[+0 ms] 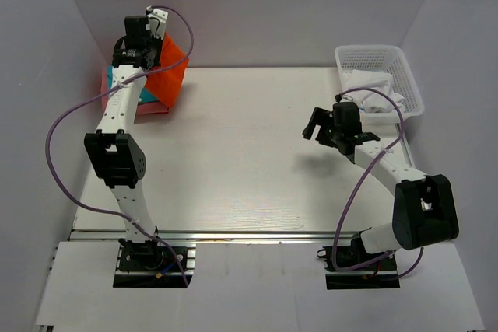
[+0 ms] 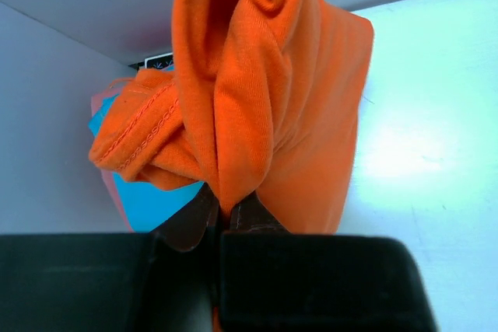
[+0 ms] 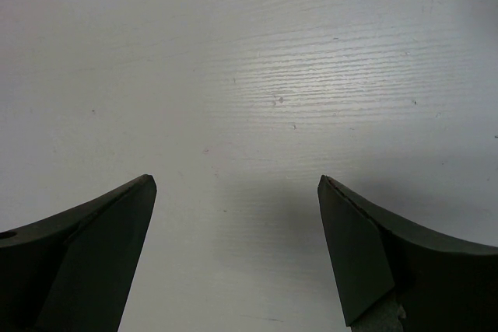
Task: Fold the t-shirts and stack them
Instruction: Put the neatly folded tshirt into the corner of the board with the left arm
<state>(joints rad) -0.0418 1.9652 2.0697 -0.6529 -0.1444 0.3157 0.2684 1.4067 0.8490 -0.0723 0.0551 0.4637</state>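
My left gripper moves to the left in the top view next and releases the orange-red t-shirt (image 1: 167,75), since the teal t-shirt lies to that side of it.
My left gripper (image 1: 159,36) is at the far left corner, shut on the orange-red t-shirt (image 1: 167,75), which hangs from it above the stack. In the left wrist view the orange-red t-shirt (image 2: 257,106) is bunched and pinched between my fingers (image 2: 194,219). Under it lie a teal t-shirt (image 2: 152,200) and a pink t-shirt (image 2: 105,103); both also show in the top view, the teal t-shirt (image 1: 119,77) and the pink t-shirt (image 1: 149,108). My right gripper (image 1: 315,126) is open and empty above the bare table (image 3: 249,60). White t-shirts (image 1: 372,87) lie in the basket.
A white plastic mesh basket (image 1: 408,87) stands at the far right of the table. White walls close in the left, back and right sides. A purple cable (image 1: 62,126) loops off the left arm.
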